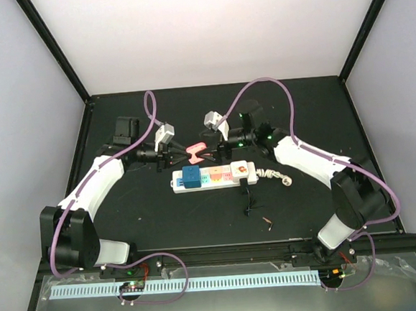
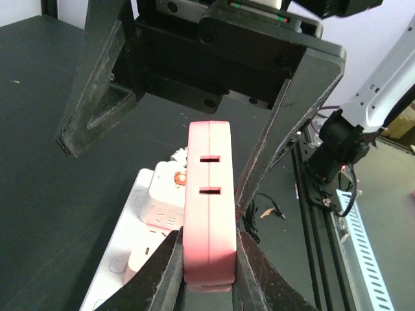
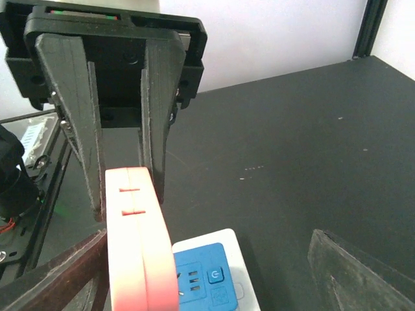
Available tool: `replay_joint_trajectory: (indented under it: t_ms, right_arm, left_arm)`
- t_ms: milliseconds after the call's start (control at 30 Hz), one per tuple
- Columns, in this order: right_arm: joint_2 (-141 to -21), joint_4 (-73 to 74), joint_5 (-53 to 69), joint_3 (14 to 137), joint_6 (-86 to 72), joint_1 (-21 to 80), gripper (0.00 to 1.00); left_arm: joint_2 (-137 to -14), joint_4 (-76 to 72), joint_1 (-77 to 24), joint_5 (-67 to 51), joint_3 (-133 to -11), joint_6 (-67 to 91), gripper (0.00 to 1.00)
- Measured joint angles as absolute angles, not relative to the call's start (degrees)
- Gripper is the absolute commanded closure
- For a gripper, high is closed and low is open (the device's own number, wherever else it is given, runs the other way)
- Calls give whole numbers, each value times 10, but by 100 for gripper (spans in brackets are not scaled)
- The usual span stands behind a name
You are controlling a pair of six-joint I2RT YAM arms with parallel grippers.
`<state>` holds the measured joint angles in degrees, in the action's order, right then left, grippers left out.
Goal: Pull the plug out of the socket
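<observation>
The left gripper should next swing outward and to the left in the top view, go down to the bare table clear of the socket (image 1: pixel 213 177) and let go of the pink plug.
My left gripper (image 1: pixel 186 154) (image 2: pixel 209 240) is shut on a flat pink plug (image 1: pixel 196 154) (image 2: pixel 209 194), holding it on edge in the air just behind the socket (image 1: pixel 213 177). The socket is a long white power strip (image 2: pixel 123 240) (image 3: pixel 243 259). A blue plug block (image 1: pixel 192 177) (image 3: pixel 201 278) sits at its left end, and a white plug with an orange sticker (image 1: pixel 241 170) (image 2: pixel 162 194) near its right. My right gripper (image 1: pixel 206 153) (image 3: pixel 201 285) faces the left one, open wide. The pink plug (image 3: pixel 133 246) stands by its left finger (image 3: pixel 52 285), far from the other finger.
The strip's bundled white cord (image 1: pixel 273 174) lies at its right end. A thin black cable (image 1: pixel 248 206) and a small brown scrap (image 1: pixel 267 221) lie on the black table in front of the strip. A perforated white rail (image 1: pixel 182 285) runs along the near edge.
</observation>
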<state>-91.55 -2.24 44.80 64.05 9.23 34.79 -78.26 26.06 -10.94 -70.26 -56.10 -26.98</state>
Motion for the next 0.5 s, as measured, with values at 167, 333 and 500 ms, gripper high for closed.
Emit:
replay_joint_trajectory:
  t_ms: [167,333,500]
  right_arm:
    - [-921,45,433,696,120,349,7]
    - [-921,69,420,761,134,344,0]
    - [-921,87,393,808,152,340,0]
  left_arm:
    - [-783,252,-109,-696,-561,-265,98]
    - [-783,261,-113,-686,-561,-254,98]
    - [-783,277,-114,-630,-571,-235,98]
